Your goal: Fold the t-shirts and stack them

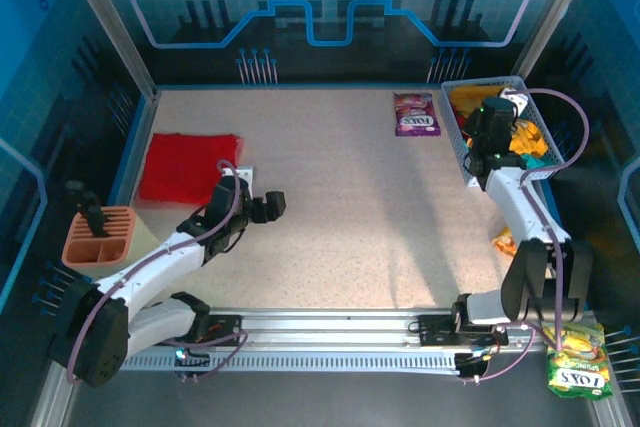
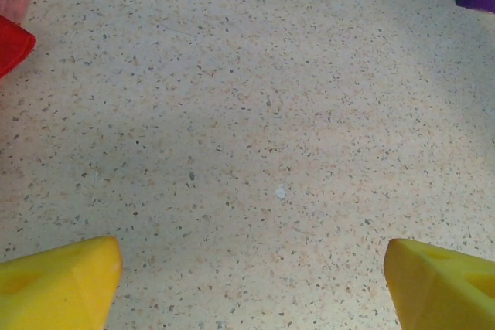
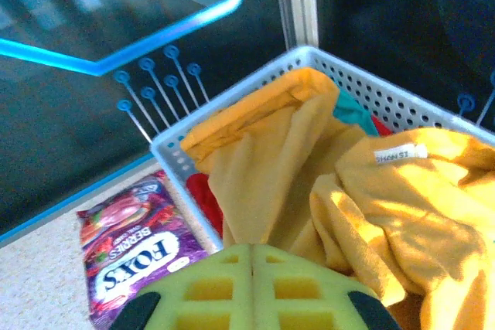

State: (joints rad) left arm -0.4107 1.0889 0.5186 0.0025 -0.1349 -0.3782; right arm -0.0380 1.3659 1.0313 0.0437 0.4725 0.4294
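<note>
I lift the fold from the basket next. Then I carry it across to the open, bare tabletop between my right gripper and the red t-shirt (image 1: 188, 165) and release it.
A red t-shirt (image 1: 188, 165) lies folded flat at the table's left; its corner (image 2: 11, 40) shows at the left wrist view's edge. My left gripper (image 1: 272, 205) hangs open over bare tabletop to its right, fingertips (image 2: 66, 280) wide apart with nothing between them. A mustard-yellow t-shirt (image 3: 402, 206) is heaped in the white basket (image 3: 232, 106) at the back right, over a bit of teal cloth (image 3: 356, 113) and red cloth (image 3: 203, 195). My right gripper (image 3: 252, 256) is over that basket (image 1: 458, 142), shut on a stretched fold of the mustard-yellow t-shirt.
A purple snack packet (image 1: 416, 114) lies just left of the basket. An orange holder (image 1: 98, 237) stands at the near left edge. A yellow-green FOX'S packet (image 1: 575, 362) lies off the table at the near right. Walls close in the back and sides.
</note>
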